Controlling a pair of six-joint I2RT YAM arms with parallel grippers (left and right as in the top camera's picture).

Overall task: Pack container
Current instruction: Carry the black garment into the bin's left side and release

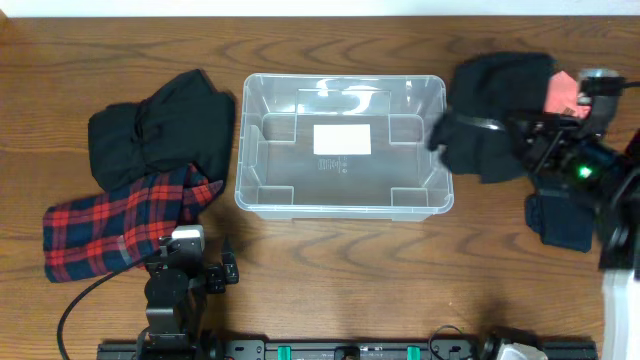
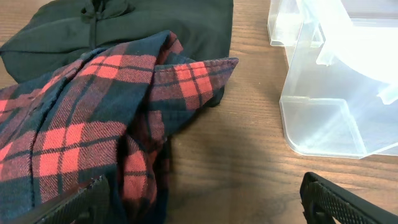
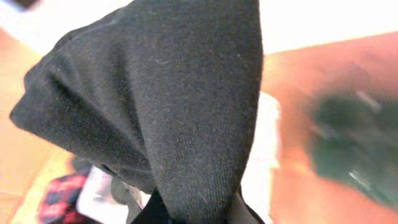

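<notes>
I need to carry the black garment to the left in the overhead view with my right gripper next, over the empty container's rim. Then I need to lower it toward the white label (image 1: 341, 142).
The clear plastic container (image 1: 340, 142) stands mid-table with a white label (image 1: 342, 139) on its base and nothing else inside. Its corner shows in the left wrist view (image 2: 329, 99). My right gripper (image 1: 520, 135) is shut on a black garment (image 1: 495, 110) and holds it lifted just right of the container's right rim. The garment fills the right wrist view (image 3: 168, 106). My left gripper (image 2: 205, 202) is open and empty near the table's front edge, by a red plaid shirt (image 1: 125, 220), which also shows in the left wrist view (image 2: 87, 137).
A dark green garment (image 1: 160, 130) lies left of the container, partly under the plaid shirt. A salmon-pink item (image 1: 565, 92) and a dark navy garment (image 1: 560, 220) lie at the right, near the right arm.
</notes>
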